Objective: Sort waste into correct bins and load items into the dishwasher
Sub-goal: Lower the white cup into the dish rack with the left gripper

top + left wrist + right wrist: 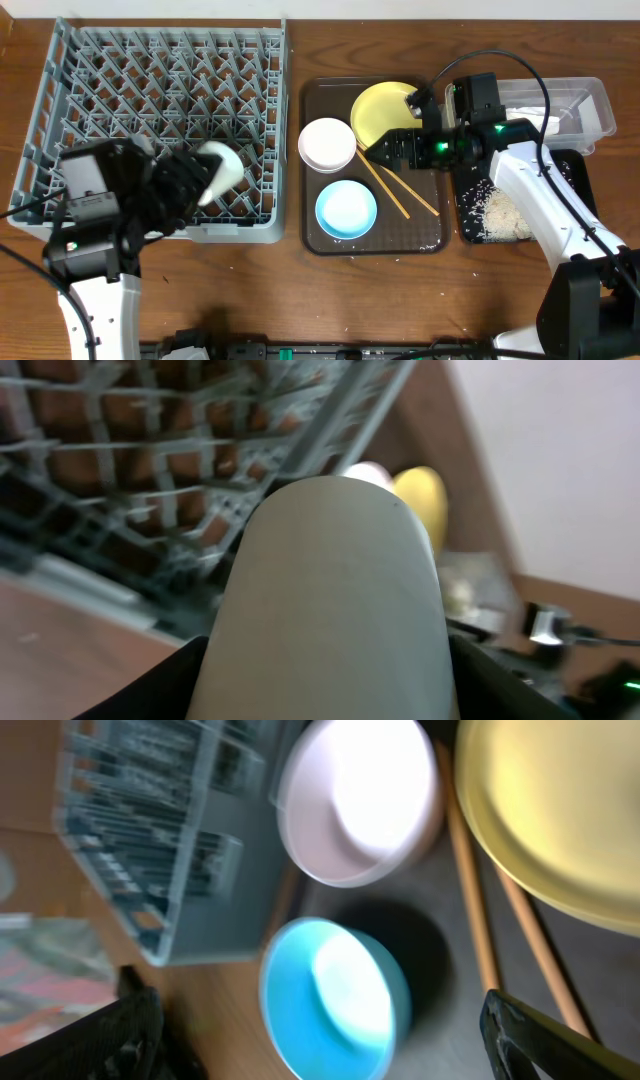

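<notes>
The robot's left hand should go down and toward the brown tray into the rack's near corner [251, 207] to let go of the cup, since that corner is empty.
My left gripper [205, 177] is shut on the small white cup [226, 164], held over the front right part of the grey dishwasher rack [160, 70]. In the left wrist view the cup [335, 600] fills the space between the dark fingers [165, 690]. My right gripper [375, 150] stands open and empty over the brown tray, above the wooden chopsticks [395, 190]. It hangs between the white bowl [327, 144] and the yellow plate [385, 108]. The right wrist view shows the light blue bowl [335, 1000], white bowl [360, 800], plate [560, 810] and chopsticks [475, 900].
The dark brown serving tray [420, 235] lies beside the rack and also holds the blue bowl [346, 210]. Right of it, the black tray [580, 175] holds white rice scraps [500, 212]. The clear tub [590, 100] stands behind, partly under my right arm.
</notes>
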`<state>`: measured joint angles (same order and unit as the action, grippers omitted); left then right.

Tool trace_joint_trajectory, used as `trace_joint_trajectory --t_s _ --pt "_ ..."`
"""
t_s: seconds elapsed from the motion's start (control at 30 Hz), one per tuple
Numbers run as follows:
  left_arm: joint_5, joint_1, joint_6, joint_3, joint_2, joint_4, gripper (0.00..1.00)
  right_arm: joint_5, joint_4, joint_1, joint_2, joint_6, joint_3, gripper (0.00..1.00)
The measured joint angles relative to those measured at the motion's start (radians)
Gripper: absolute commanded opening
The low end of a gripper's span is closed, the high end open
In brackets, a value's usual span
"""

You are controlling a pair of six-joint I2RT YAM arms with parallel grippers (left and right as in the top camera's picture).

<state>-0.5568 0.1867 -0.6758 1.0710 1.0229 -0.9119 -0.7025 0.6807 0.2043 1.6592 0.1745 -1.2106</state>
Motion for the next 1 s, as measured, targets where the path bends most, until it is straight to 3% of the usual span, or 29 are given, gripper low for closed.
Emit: trace_joint_trajectory --t_s 0.17,0.4,0.73,1.0 --pt "0.171 -0.127 0.026 0.002 0.014 -0.058 0.25 0.154 0.158 0.000 0.000 -0.010 -0.052 0.99" --pt "0.343 -0.271 0.035 0.005 0.108 -0.070 0.24 0.378 0.397 0.002 -0.009 -0.040 -0.255 0.99" --pt "0.407 -0.319 0.059 0.023 0.331 -0.098 0.21 0.454 0.443 0.010 -0.021 -0.053 -0.327 0.99" --pt "0.415 -0.320 0.080 0.050 0.363 -0.099 0.21 0.457 0.445 0.010 -0.021 -0.054 -0.327 0.99"
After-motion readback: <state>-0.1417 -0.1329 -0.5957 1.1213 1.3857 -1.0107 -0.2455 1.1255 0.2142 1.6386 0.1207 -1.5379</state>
